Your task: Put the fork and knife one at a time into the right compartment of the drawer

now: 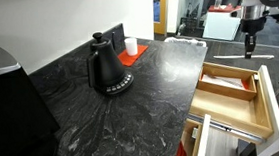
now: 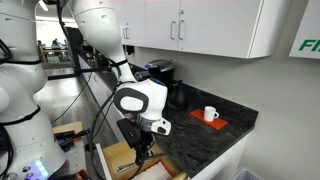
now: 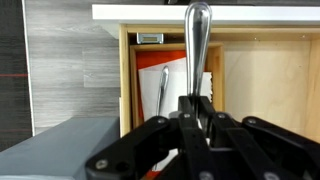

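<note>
My gripper moves down toward the narrow section next, over the white lining (image 3: 179,86) beside the second utensil (image 1: 226,81), and releases the handle, since that strip lies empty.
My gripper (image 3: 198,104) is shut on the shaft of a silver utensil (image 3: 198,35). Its rounded handle end points away from me over the drawer, and the other end is hidden, so I cannot tell fork from knife. The light-wood drawer (image 3: 265,80) lies open below, split by thin dividers. A second silver utensil (image 3: 162,88) lies in the narrow section just left of the held one, on white and orange lining. In both exterior views the gripper (image 1: 248,47) (image 2: 143,152) hangs a little above the open drawer (image 1: 225,101) (image 2: 118,158).
On the dark stone counter (image 1: 132,109) stand a black kettle (image 1: 109,66) and a white cup on a red mat (image 1: 130,51). The same cup (image 2: 210,113) sits under white wall cabinets. A grey drawer front (image 3: 70,60) lies left of the drawer.
</note>
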Tool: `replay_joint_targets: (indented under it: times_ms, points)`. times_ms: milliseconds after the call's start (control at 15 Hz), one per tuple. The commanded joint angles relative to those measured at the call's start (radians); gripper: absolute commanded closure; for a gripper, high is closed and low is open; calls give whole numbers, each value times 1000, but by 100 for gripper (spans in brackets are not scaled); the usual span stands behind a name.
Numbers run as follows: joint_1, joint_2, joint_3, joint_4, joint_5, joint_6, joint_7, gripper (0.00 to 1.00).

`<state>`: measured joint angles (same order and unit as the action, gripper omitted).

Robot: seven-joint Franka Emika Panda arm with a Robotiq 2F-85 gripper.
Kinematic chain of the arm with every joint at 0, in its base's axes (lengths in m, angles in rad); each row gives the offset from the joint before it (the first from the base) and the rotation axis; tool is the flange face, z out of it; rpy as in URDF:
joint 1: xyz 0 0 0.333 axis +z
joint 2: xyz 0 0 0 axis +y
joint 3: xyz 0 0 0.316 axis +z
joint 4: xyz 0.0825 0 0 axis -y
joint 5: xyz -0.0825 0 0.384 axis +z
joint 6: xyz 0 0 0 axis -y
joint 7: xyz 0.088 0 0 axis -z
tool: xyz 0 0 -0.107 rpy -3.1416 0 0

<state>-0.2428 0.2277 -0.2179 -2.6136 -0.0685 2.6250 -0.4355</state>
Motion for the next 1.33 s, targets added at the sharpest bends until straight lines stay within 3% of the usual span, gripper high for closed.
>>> replay_joint_targets:
  times_ms: [0,533,1200,1267]
  points:
    - [-36,101,28,70,3,26,-34,93]
    - [-29,256,74,202,-18,0,-3,93]
    - [-28,262,86,199,-15,-24,12,93]
    - [-29,262,89,199,-12,-26,11,90]
